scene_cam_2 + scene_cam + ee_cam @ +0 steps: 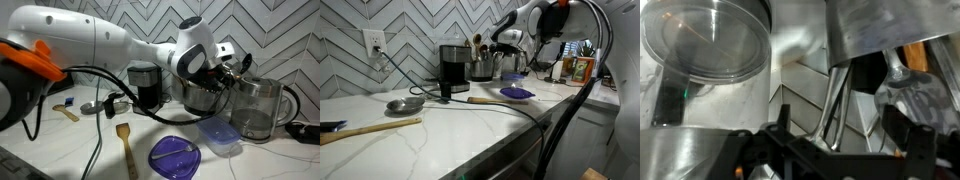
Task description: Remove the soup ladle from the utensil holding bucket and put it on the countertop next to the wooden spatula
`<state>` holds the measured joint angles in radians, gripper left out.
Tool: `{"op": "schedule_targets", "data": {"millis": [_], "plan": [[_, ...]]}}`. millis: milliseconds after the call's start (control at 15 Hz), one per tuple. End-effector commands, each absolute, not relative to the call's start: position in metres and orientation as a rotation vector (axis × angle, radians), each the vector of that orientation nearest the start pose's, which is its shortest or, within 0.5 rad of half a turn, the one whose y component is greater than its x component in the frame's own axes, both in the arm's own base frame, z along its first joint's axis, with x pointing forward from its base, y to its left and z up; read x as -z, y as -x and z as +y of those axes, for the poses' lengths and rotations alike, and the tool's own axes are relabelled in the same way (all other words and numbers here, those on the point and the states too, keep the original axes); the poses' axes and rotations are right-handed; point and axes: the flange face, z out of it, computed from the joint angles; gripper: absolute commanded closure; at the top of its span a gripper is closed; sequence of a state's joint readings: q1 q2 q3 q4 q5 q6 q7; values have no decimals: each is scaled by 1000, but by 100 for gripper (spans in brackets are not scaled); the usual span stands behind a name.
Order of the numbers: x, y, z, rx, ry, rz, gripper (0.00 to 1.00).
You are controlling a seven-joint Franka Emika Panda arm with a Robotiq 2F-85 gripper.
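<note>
The gripper moves a little outward onto the thin handle by the bucket's rim [835,108] next and closes, since that handle already runs between its open fingers.
The metal utensil bucket [481,69] stands by the tiled wall, with wooden utensils sticking out of it; it also shows in an exterior view [200,98]. My gripper [504,47] hovers at the bucket's top [237,68]. In the wrist view the bucket [880,30] is ahead. A thin metal handle, the soup ladle's as far as I can tell [833,95], runs between my open jaws [837,130], which are not closed on it. A shiny metal utensil head [908,85] sits beside it. The wooden spatula [125,140] lies flat on the countertop [485,99].
A glass pitcher [258,108] stands right beside the bucket. A black coffee maker [452,68] is on its other side. A purple lid [175,155], a blue container [218,133], a round metal utensil [405,103] and a long wooden stick [370,128] lie on the counter. Cables cross it.
</note>
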<state>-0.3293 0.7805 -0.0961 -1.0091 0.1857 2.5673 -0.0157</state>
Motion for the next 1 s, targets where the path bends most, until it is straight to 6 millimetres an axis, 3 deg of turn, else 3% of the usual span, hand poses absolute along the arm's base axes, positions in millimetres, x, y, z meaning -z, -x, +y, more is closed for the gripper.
{"op": "schedule_targets", "data": {"millis": [0, 467, 600, 667, 933], "plan": [[-477, -764, -317, 1276, 2827, 717, 33], [-471, -772, -317, 1303, 2811, 748, 76], [-470, -773, -319, 1314, 2808, 758, 97], [-470, -773, -320, 1318, 2806, 763, 100], [-481, -773, -316, 1332, 2794, 784, 98]]}}
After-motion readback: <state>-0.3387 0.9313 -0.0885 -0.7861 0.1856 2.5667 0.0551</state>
